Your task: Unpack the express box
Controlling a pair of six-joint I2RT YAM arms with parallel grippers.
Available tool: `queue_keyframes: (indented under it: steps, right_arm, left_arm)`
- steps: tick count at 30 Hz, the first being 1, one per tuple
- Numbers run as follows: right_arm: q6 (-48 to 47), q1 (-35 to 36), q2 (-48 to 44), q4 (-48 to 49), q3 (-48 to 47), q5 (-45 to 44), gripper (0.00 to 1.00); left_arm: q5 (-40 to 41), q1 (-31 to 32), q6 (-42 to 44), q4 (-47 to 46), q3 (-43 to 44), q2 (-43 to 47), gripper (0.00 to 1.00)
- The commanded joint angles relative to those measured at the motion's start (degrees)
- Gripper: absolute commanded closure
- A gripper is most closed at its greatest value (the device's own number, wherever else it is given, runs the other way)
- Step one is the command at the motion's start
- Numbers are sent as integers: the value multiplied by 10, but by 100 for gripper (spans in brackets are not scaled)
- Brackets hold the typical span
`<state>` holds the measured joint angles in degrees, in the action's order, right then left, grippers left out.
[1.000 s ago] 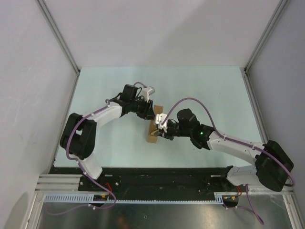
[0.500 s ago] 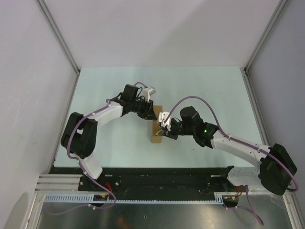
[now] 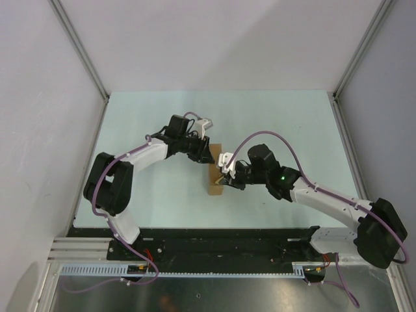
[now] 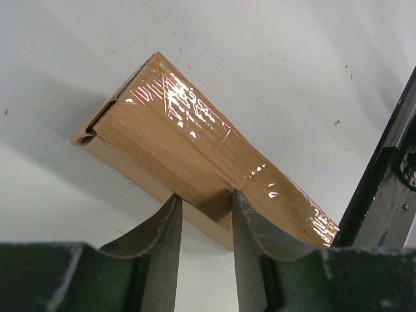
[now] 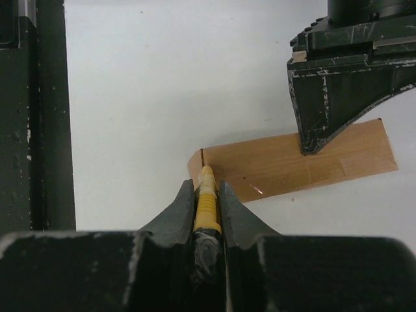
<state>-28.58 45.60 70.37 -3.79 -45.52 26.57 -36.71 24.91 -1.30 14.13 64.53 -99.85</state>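
My right gripper should move away from the box next and go down to let go of the knife [image 5: 207, 205], because bare tabletop is below it and to its right in the top view.
The express box [image 3: 214, 188] is a slim brown cardboard box sealed with clear tape [image 4: 195, 117], standing on its long narrow edge in mid-table. My left gripper [image 4: 203, 194] comes in from the left and is shut, pressing down on the box's top near its far end [image 3: 208, 156]. One of its fingers [image 5: 311, 133] shows against the box face [image 5: 279, 166] in the right wrist view. My right gripper [image 5: 206, 185] is shut on a yellow utility knife [image 5: 207, 205]. The knife's tip touches the box's near end corner [image 5: 203, 155].
The pale green table [image 3: 273, 123] is enclosed by white walls with metal posts [image 3: 81, 49] at the back corners. A black rail [image 3: 214, 237] runs along the near edge by the arm bases. The right arm's link [image 4: 383, 188] stands close beside the box.
The right arm has shifted slightly right, and the box's near end has swung a little right with it. The left gripper has kept its hold and barely moved.
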Motion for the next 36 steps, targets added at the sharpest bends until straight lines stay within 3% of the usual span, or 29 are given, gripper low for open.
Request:
queue_keyframes:
  steps: [1,19,24,29,36]
  right_arm:
    - [-22,-20,-23,-87,-8,-52,100]
    - [10,-53,-83,-69,-26,-47,100]
    - [105,-97,-133,-28,-27,-47,100]
    - [228,-125,-125,-24,-27,-106,99]
    - [406,-185,-47,-63,-27,-114,97]
  left_arm:
    - [116,-6,106,86,-32,-54,99]
    - [103,-6,100,87,-23,-44,98]
    - [99,-6,94,88,-6,-11,94]
    - [78,-6,75,88,28,19,86]
    - [56,-6,41,87,81,49,62]
